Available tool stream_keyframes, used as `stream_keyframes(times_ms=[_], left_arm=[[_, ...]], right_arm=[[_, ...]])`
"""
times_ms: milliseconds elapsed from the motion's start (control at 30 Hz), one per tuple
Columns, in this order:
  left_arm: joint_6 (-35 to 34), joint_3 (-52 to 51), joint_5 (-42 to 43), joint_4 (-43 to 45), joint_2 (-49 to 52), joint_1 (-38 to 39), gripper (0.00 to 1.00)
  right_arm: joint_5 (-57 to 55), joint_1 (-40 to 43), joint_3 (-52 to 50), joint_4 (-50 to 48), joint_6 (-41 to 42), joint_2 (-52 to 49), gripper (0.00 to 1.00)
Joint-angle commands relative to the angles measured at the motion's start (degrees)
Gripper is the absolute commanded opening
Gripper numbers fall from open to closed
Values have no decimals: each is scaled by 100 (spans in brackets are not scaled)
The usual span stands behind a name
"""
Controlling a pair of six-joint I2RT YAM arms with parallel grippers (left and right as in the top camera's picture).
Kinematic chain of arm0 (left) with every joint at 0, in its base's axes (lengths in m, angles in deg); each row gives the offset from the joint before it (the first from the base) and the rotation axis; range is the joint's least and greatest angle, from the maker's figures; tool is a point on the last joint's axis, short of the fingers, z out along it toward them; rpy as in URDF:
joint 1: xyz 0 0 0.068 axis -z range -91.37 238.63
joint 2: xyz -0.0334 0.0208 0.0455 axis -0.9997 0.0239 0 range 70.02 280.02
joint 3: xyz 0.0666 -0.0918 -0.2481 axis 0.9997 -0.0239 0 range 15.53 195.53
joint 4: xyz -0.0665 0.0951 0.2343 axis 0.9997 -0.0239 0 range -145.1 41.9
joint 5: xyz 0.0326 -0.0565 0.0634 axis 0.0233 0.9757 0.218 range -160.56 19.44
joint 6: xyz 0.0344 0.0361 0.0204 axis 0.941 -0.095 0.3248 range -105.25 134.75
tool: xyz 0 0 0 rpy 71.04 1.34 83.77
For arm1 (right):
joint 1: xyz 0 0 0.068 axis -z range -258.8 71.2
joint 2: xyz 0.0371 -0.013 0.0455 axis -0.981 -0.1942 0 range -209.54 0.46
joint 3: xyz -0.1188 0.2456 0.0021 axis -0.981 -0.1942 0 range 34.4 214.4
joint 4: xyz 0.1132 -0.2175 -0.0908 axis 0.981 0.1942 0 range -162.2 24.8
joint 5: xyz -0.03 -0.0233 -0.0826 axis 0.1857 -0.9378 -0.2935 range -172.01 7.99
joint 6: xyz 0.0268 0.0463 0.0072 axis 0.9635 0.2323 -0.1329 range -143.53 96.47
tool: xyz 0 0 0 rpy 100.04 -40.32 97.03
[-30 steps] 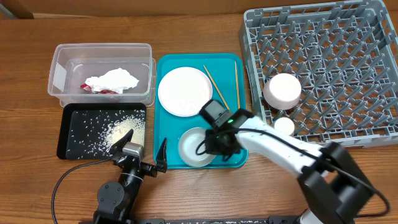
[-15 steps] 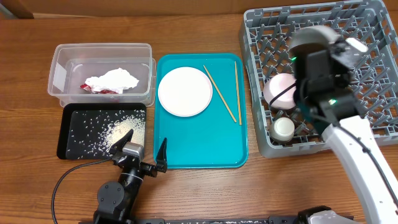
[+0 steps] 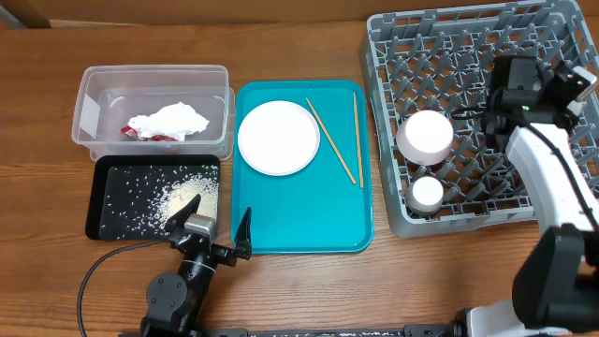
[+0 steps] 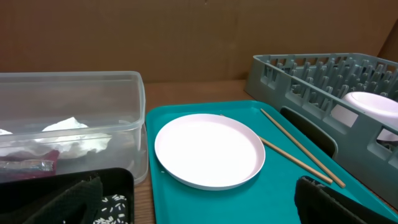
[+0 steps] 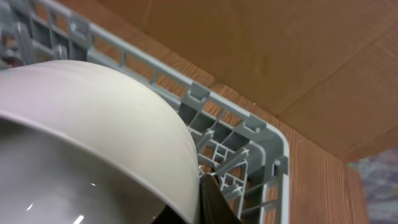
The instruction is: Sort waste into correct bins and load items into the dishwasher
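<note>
My right gripper will next move down and to the left in the overhead view, over the wires (image 3: 475, 134) beside the upturned bowl, because they are empty. It will release the rim of the bowl under the arm there.
My right gripper (image 3: 520, 79) is over the right part of the grey dish rack (image 3: 468, 37). In the right wrist view its finger (image 5: 209, 198) is shut on the rim of a white bowl (image 5: 93, 124), which is hidden under the arm in the overhead view. An upturned white bowl (image 3: 425, 136) and a small cup (image 3: 428, 193) sit in the rack. A white plate (image 3: 278, 138) and two chopsticks (image 3: 332, 140) lie on the teal tray (image 3: 309, 225). My left gripper (image 3: 220, 248) is open and empty at the table's front, and also shows in the left wrist view (image 4: 199, 208).
The clear tub (image 3: 94, 84) holds the white napkin (image 3: 168, 120) and red wrapper (image 3: 150, 136). The black tray (image 3: 103, 225) holds loose rice (image 3: 182, 195). A cardboard wall stands behind the rack.
My right gripper lifted the white bowl off the teal tray's front and carried it right and back over the rack. The left arm has not moved.
</note>
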Motion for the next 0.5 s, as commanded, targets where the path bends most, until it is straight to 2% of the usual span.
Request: stream_keyframes(times_ms=[0, 467], left_arm=[[68, -24, 20, -2, -31, 26, 100], [68, -24, 20, -2, -31, 26, 100]], right_arm=[[-157, -44, 15, -155, -398, -444, 4], [249, -763, -7, 459, -391, -710, 4]])
